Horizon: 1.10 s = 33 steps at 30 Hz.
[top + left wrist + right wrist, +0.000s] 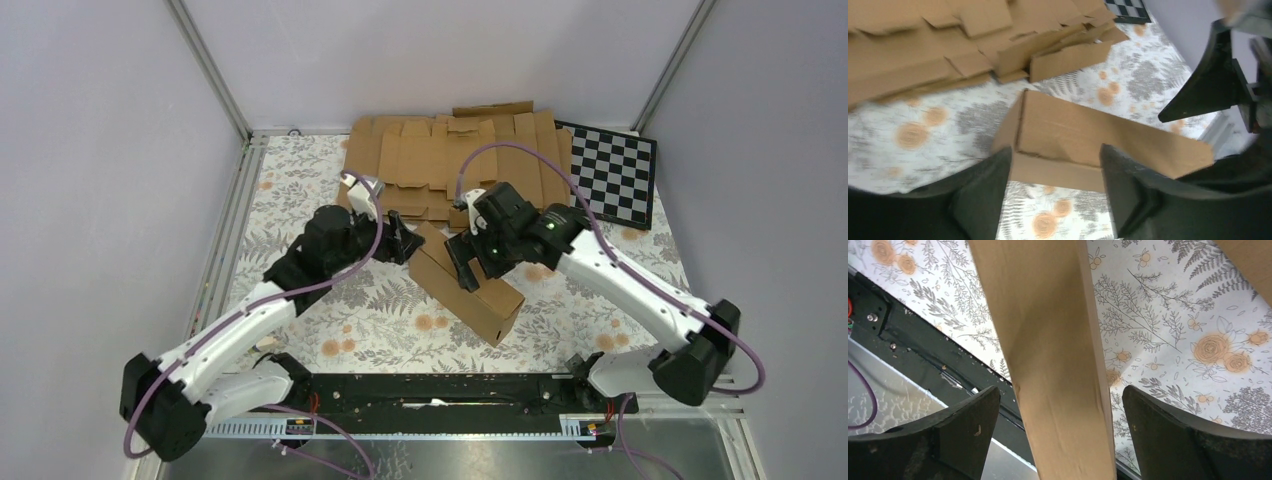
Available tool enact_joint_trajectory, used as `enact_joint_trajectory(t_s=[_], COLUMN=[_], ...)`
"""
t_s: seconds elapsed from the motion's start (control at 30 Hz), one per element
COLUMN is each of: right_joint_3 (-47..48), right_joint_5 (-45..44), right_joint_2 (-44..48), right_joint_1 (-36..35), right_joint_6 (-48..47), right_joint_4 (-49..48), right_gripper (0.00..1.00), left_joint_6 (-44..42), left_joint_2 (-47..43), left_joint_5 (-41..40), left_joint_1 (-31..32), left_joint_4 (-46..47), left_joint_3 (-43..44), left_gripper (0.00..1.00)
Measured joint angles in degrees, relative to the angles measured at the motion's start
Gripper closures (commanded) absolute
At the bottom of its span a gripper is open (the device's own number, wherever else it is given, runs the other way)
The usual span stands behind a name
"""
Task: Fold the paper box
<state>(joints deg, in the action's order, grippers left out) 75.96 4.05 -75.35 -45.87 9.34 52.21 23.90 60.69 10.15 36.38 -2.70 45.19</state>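
Observation:
My right gripper will lower its open fingers past the long sides of the box next, where gaps show, and close, because the middle of the paper box is below it.
The paper box (470, 285) is a closed, shallow brown carton lying slantwise on the flowered table cover. My left gripper (405, 240) is at its far left end. In the left wrist view the left gripper (1055, 155) is open, and the box (1088, 135) lies just past its fingertips, untouched. My right gripper (465, 270) hovers over the middle of the box. In the right wrist view the right gripper (1060, 395) is open wide, with the box (1048, 340) running between the fingers and a gap on each side. The right arm's dark finger (1208, 85) shows at the right of the left wrist view.
A pile of flat cardboard blanks (450, 160) lies at the back of the table, just behind the box. A black-and-white checkerboard (612, 172) leans at the back right. A black rail (430, 390) runs along the near edge between the arm bases.

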Motion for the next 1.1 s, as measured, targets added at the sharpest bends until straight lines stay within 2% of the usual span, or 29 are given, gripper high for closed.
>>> enact_joint_trajectory(t_s=[0.03,0.07,0.17,0.3,0.4,0.43,0.47,0.57,0.73,0.9,1.1], right_joint_3=[0.1,0.1,0.1,0.1,0.1,0.1,0.1,0.2,2.8,10.2,22.2], right_joint_5=[-0.1,-0.1,0.1,0.2,0.4,0.5,0.4,-0.8,-3.3,-4.7,-14.1], right_joint_2=[-1.5,-2.6,-5.6,-8.3,-9.7,-10.1,-10.3,-10.3,-10.8,-10.6,-9.7], right_joint_1=[0.0,0.0,0.0,0.0,0.0,0.0,0.0,0.0,0.0,0.0,0.5], right_joint_6=[0.2,0.4,1.2,2.1,2.4,2.5,2.5,2.3,1.8,0.7,-2.9], right_joint_4=[-0.5,-0.9,-2.0,-2.6,-3.0,-3.0,-3.1,-3.2,-2.1,-1.3,-1.6], right_gripper=[0.0,0.0,0.0,0.02,0.12,0.17,0.27,0.42,0.47,0.57,0.58], left_joint_6=[0.1,-0.1,-0.7,-3.3,-5.8,-6.7,-7.7,-10.9,-15.6,-18.5,-20.0], left_joint_2=[-1.7,-3.3,-7.6,-8.0,-7.4,-7.1,-7.0,-7.0,-7.0,-8.4,-12.1], left_joint_5=[-0.6,-1.5,-4.3,-6.9,-8.3,-8.9,-9.4,-11.2,-14.6,-16.4,-16.4], left_joint_1=[0.0,0.0,0.0,0.0,0.0,0.0,0.0,0.0,0.0,0.0,0.0], left_joint_4=[-0.9,-1.9,-5.6,-11.6,-15.8,-17.0,-17.9,-19.8,-21.8,-21.4,-19.5], left_joint_3=[0.0,0.1,1.8,7.4,11.0,12.1,12.9,13.8,13.9,13.1,10.8], left_gripper=[0.04,0.01,0.01,0.01,0.01,0.01,0.01,0.01,0.01,0.01,0.01])
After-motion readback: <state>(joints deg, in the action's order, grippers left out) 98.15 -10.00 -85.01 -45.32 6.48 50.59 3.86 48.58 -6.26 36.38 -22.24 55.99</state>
